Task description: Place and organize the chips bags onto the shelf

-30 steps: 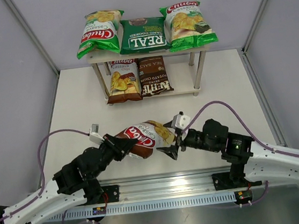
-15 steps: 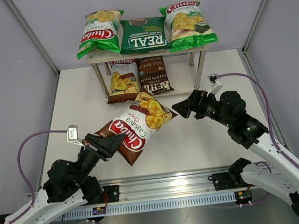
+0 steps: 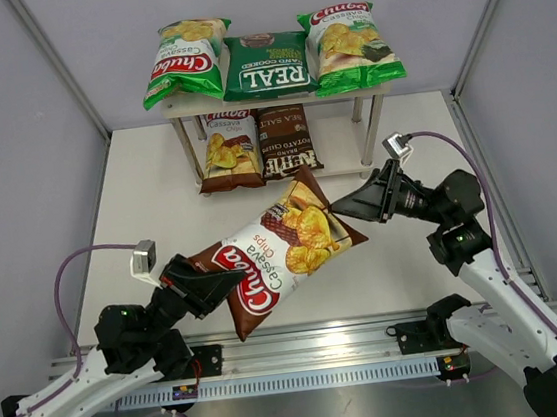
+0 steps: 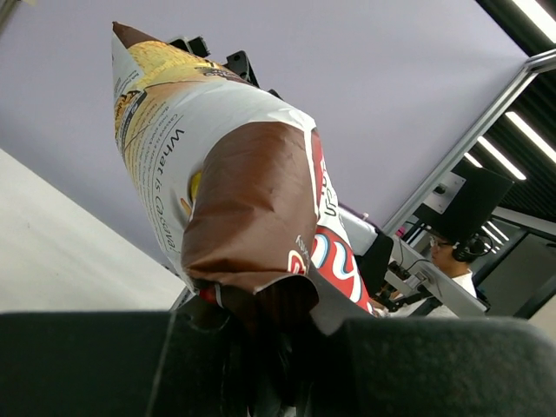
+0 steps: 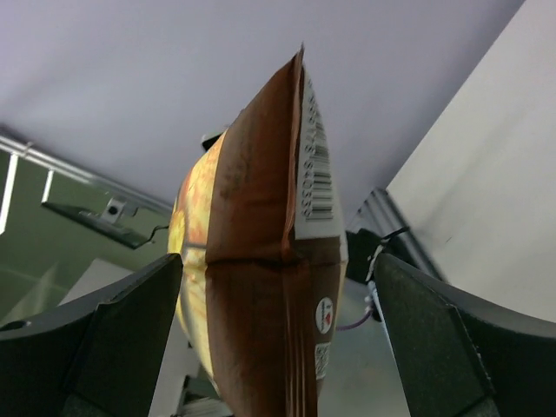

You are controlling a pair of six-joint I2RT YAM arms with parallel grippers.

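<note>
The brown seam at the Chuba bag's far end (image 3: pixel 338 213) (image 5: pixel 292 252) should come between the open fingers of my right gripper next. My gripper will draw back first, then bring them around it.
My left gripper (image 3: pixel 205 283) is shut on the top end of a brown-and-white Chuba bag (image 3: pixel 285 248) and holds it above the table, pointing toward the shelf (image 3: pixel 346 164). In the left wrist view the bag (image 4: pixel 248 191) rises from my gripper (image 4: pixel 271 347). My right gripper (image 3: pixel 340 204) is open at the bag's far end. In the right wrist view its fingers (image 5: pixel 104 347) stand wide on either side of the bag (image 5: pixel 261 295) without touching it. The top tier holds two light-green Chuba bags (image 3: pixel 184 60) (image 3: pixel 349 47) and the REAL bag (image 3: pixel 265 66). The lower tier holds a brown-and-white Chuba (image 3: pixel 229 152) and the Kettle bag (image 3: pixel 286 142).
The lower tier has bare board to the right of the Kettle bag. Thin silver shelf legs (image 3: pixel 372 135) stand at the corners. Grey enclosure walls close in the back and sides. The metal base rail (image 3: pixel 305 351) runs along the near edge.
My left arm has lifted the held bag higher above the table. My right arm has risen and moved forward and to the right, and its open jaws now sit at the bag's far end.
</note>
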